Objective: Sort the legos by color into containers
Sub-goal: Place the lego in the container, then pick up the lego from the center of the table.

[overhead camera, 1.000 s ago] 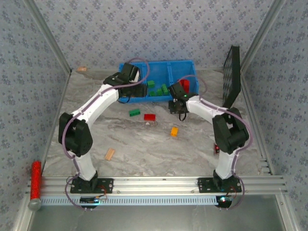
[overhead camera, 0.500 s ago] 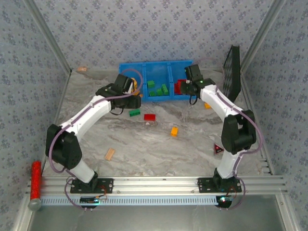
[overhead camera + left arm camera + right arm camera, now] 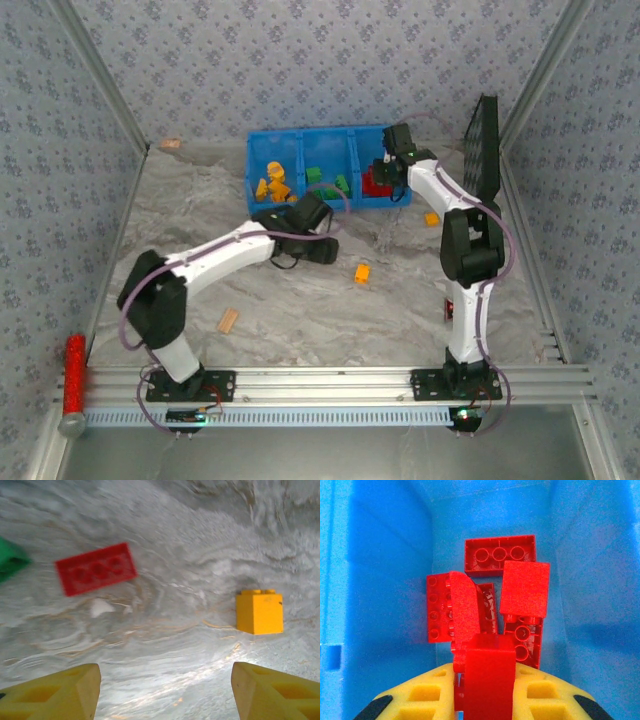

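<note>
My left gripper is near the green lego and needs to swing away from it and move down onto the square orange-yellow lego (image 3: pixel 361 273) (image 3: pixel 259 612). The bare tabletop there leaves room for both gripper fingers.
The blue bin (image 3: pixel 325 135) stands at the back of the table. Its left compartment holds orange-yellow legos (image 3: pixel 272 183), the middle one green legos (image 3: pixel 330 182), the right one red legos (image 3: pixel 377 183). My right gripper (image 3: pixel 392 160) hangs over the right compartment (image 3: pixel 385 580), shut on a red lego (image 3: pixel 489 672) above several red bricks (image 3: pixel 500 555). My left gripper (image 3: pixel 322 243) is low over the table, open and holding nothing (image 3: pixel 165 695). Ahead of it lie a flat red lego (image 3: pixel 96 569), a green lego (image 3: pixel 10 560) and an orange-yellow lego (image 3: pixel 259 611).
Orange legos lie on the table (image 3: pixel 362 271) and beside the right arm (image 3: pixel 431 219). A tan wooden block (image 3: pixel 229 320) sits front left, a red glittery cylinder (image 3: pixel 74 375) at the near-left rail, and a black grid panel (image 3: pixel 484 160) leans at the right wall.
My left gripper left the bin's left compartment and came down over the table by the red lego. My right gripper carried its red lego from the table up over the right compartment.
</note>
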Available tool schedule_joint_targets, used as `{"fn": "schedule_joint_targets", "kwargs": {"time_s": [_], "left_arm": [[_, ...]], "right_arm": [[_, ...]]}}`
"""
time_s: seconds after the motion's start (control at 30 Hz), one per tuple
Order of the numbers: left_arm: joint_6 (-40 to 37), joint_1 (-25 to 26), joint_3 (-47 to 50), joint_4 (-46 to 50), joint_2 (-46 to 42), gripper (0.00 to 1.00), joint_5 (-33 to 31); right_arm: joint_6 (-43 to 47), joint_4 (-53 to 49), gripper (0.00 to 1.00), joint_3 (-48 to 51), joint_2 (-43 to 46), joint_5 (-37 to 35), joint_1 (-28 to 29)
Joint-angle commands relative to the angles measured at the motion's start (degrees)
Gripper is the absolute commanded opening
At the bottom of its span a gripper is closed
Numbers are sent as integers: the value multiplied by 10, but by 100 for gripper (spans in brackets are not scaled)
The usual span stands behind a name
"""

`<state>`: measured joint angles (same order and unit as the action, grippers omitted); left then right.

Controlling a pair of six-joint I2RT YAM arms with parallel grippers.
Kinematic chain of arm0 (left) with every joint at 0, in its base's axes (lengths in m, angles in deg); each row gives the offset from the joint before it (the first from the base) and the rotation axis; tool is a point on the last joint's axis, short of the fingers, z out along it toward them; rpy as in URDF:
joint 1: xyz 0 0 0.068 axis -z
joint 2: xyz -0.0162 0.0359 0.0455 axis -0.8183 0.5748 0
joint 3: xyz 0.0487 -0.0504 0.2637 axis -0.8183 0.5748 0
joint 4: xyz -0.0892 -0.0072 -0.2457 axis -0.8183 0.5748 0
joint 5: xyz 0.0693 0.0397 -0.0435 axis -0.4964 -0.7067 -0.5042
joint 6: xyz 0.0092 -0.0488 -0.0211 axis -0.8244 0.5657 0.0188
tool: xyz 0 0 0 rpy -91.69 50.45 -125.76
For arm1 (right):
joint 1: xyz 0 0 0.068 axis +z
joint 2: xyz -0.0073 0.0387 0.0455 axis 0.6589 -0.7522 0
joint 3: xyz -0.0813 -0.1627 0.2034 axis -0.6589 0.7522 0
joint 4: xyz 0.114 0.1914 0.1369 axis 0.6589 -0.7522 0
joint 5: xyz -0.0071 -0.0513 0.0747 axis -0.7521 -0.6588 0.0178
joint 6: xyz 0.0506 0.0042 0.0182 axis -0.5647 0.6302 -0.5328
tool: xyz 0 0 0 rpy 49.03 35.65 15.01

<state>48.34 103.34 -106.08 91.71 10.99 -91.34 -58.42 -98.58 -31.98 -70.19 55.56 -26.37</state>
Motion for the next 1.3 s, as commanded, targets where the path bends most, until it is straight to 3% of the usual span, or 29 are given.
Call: {"fn": "schedule_joint_targets", "kwargs": {"time_s": [0.0, 0.2, 0.37, 0.57, 1.0, 1.27], "left_arm": [[-1, 34, -45, -14, 44, 69, 7], [-17, 79, -106, -2, 112, 69, 18], [-22, 97, -146, 16, 157, 70, 17], [-29, 107, -165, 25, 205, 70, -33], [-27, 108, -213, 8, 283, 69, -13], [-22, 107, -226, 28, 297, 48, -13]], "right_arm": [[6, -19, 24, -20, -15, 19, -10], [-3, -23, 28, -20, -24, 25, -16], [-12, -20, 39, -20, -22, 35, -16], [-10, -20, 44, -20, -11, 38, -16], [1, -17, 49, 44, 84, 40, -21], [0, -14, 49, 77, 119, 36, -30]]}}
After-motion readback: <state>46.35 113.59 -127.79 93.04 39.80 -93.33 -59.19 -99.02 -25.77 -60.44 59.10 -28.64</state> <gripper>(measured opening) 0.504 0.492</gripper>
